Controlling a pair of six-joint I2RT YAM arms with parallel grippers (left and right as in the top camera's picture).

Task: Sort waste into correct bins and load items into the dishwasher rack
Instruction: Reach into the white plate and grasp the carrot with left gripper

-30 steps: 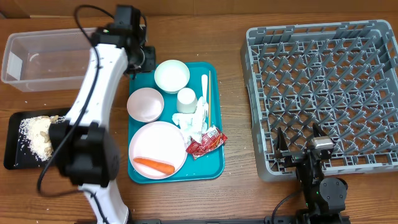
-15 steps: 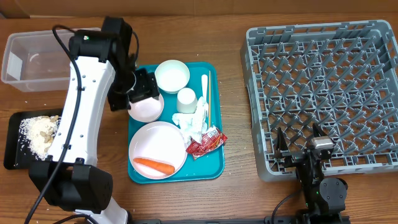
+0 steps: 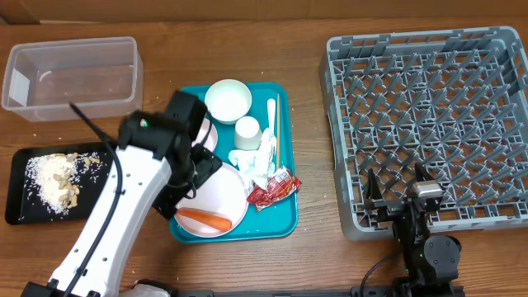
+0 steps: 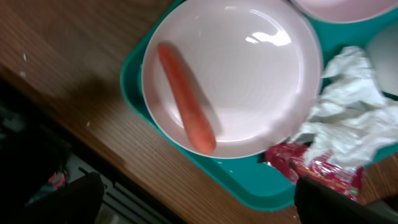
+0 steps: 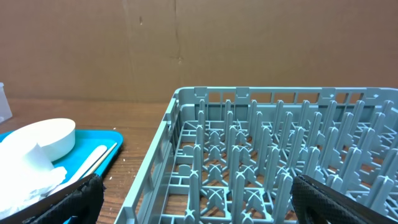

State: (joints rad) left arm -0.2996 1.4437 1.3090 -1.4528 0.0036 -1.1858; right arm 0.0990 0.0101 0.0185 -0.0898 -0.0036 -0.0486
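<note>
My left gripper turns and lowers astride the carrot's middle (image 4: 187, 99) next, as the carrot slants across the wrist view and lies below it on the plate (image 4: 249, 68).
An orange carrot (image 4: 186, 99) lies on the pale pink plate (image 4: 249, 68) at the front of the teal serving tray (image 3: 276, 224). My left gripper (image 4: 199, 208) hovers open and empty above the plate's near edge. Crumpled napkins (image 3: 256, 161) and the red wrapper (image 3: 272, 190) lie right of the plate. A white bowl (image 3: 228, 101), a cup (image 3: 247, 130), a fork (image 3: 271, 115) and chopsticks (image 3: 278, 132) sit further back; a pink bowl (image 3: 208, 132) is half hidden by my arm. My right gripper (image 5: 199, 205) stands open at the grey dishwasher rack's (image 3: 429, 124) front edge.
The clear tub (image 3: 70, 76) stands at the back left. The black tray (image 3: 16, 186), holding crumbs and rice (image 3: 54, 177), lies at the left front. The left arm (image 3: 124, 223) crosses the table between the black tray and the teal tray.
My left arm has swung from beside the clear tub to above the plate with the carrot, and its jaws have opened wide. The right arm has not moved.
</note>
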